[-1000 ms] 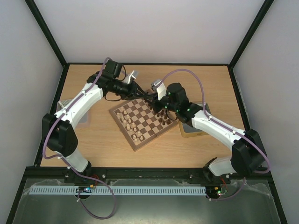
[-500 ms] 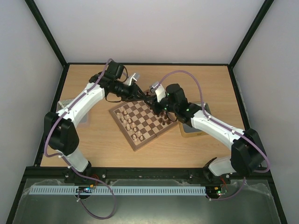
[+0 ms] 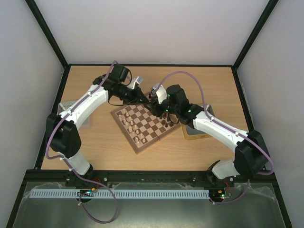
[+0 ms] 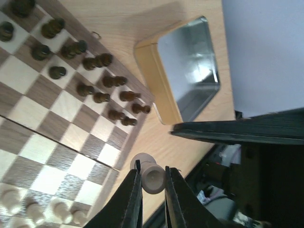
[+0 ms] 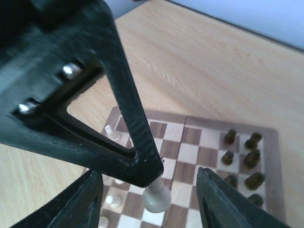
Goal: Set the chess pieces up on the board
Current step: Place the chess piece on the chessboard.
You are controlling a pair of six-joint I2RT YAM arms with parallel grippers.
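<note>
The left gripper swings toward the cream row's open corner square next, below the gripper and to its left in the top view, then lowers and releases.
A light cream chess piece point(image 4: 153, 176) hangs above the table just off the board's corner, and my left gripper point(image 4: 152, 172) is shut on it. In the right wrist view the same piece point(image 5: 157, 200) sticks out below the left gripper's fingers point(image 5: 130, 109), in the gap of my open right gripper point(image 5: 151, 187), whose fingers stand apart from it. Both grippers meet over the far edge of the board point(image 3: 147, 124). Cream chessmen point(image 4: 28, 206) stand along one side of the board point(image 4: 57, 109), dark chessmen point(image 4: 95, 71) along the other.
A rectangular metal tin point(image 3: 197, 129) lies right of the board, and in the left wrist view this tin point(image 4: 187, 80) is seen beside the dark chessmen. Another low container point(image 3: 71, 111) sits under the left arm at the table's left edge.
My right gripper has opened and let go of the cream piece. The left gripper has closed on it. Both arms have shifted slightly.
</note>
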